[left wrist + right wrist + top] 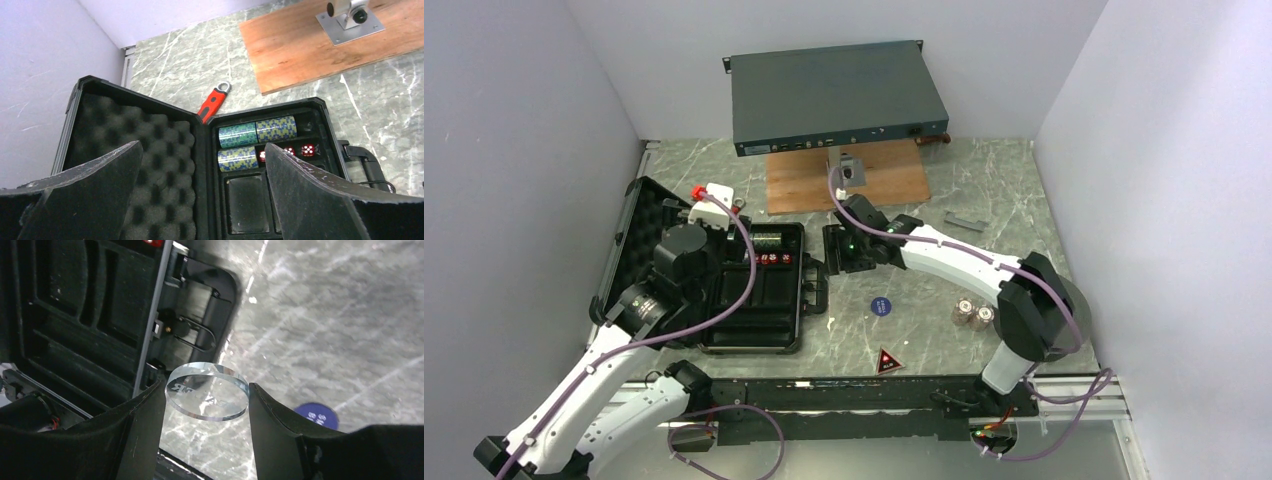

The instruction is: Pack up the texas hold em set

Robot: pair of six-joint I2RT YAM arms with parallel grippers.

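Note:
My right gripper has the disc, and the empty hollow by the case handle [774,290] is below and to its left in the top view. My right gripper will carry the disc over there next, then go down and release it.
The black case [754,332] lies open at the left, its egg-crate foam lid [145,150] folded back. Chip stacks [256,131] and red dice [308,149] sit in its tray. My left gripper [201,145] hangs open above the case, holding nothing. My right gripper [206,390] is shut on a clear round disc [207,397], held just right of the case handle [200,305]; in the top view it is beside the case [839,250]. On the table lie a blue round disc [880,306], a red triangle marker [887,361] and two short chip stacks [973,315].
A big flat grey rack unit [836,95] stands at the back over a wooden board [844,180]. A red-handled tool [212,102] lies behind the case. A small grey strip [965,220] lies at the right. White walls close in both sides.

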